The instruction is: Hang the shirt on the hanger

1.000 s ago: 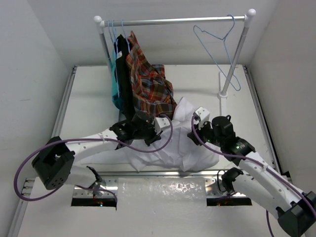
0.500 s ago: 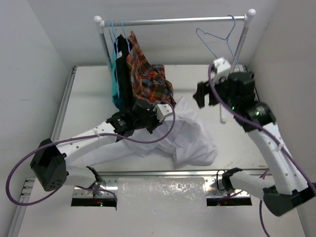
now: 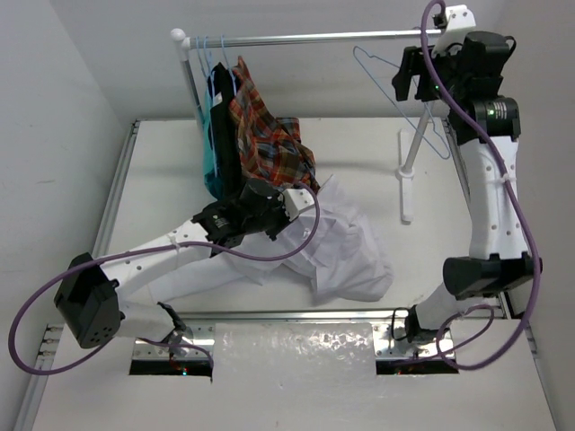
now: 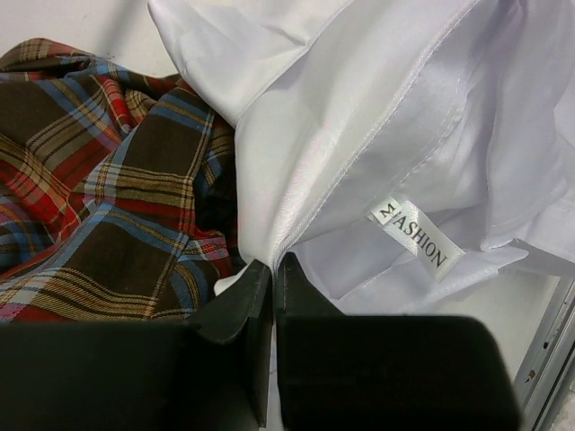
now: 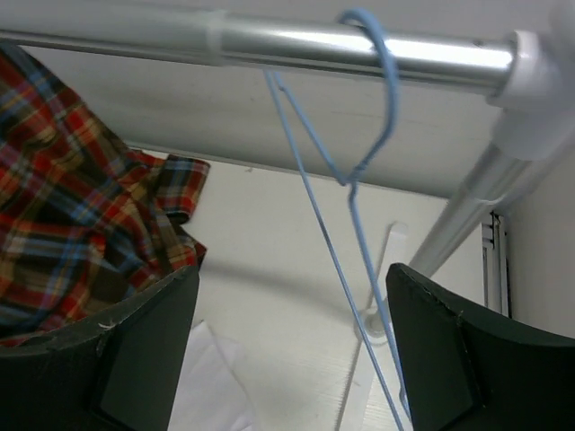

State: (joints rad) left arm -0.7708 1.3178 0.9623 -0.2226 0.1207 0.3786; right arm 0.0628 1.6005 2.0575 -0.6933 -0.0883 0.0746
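I will lower my right gripper and move it in onto the wire below the hook's twist [image 5: 360,226], because the hanger's wires already run down between its open fingers.
The white shirt [image 3: 346,251] lies crumpled on the table in the top view. My left gripper [image 3: 289,208] is shut on its collar edge. In the left wrist view the cloth [image 4: 404,108] runs into the closed jaws of the left gripper [image 4: 272,266], beside a sewn label. The light-blue wire hanger [image 3: 373,61] hangs bare at the right end of the rail. My right gripper [image 3: 409,85] is raised up next to it, open and empty. In the right wrist view the right gripper [image 5: 292,274] is wide open, and the hanger [image 5: 355,211] hangs from the rail with its wires running down between the fingers, untouched.
A clothes rail [image 3: 314,39] spans the back, its right post on a white foot [image 3: 406,180]. A red plaid shirt [image 3: 269,144] and dark and teal garments [image 3: 216,135] hang at its left end; the plaid drapes against the white shirt [image 4: 108,180].
My right arm has left the shirt and swung up and back to the rail beside the hanger. My left gripper has kept its hold, and the shirt has spread out flatter.
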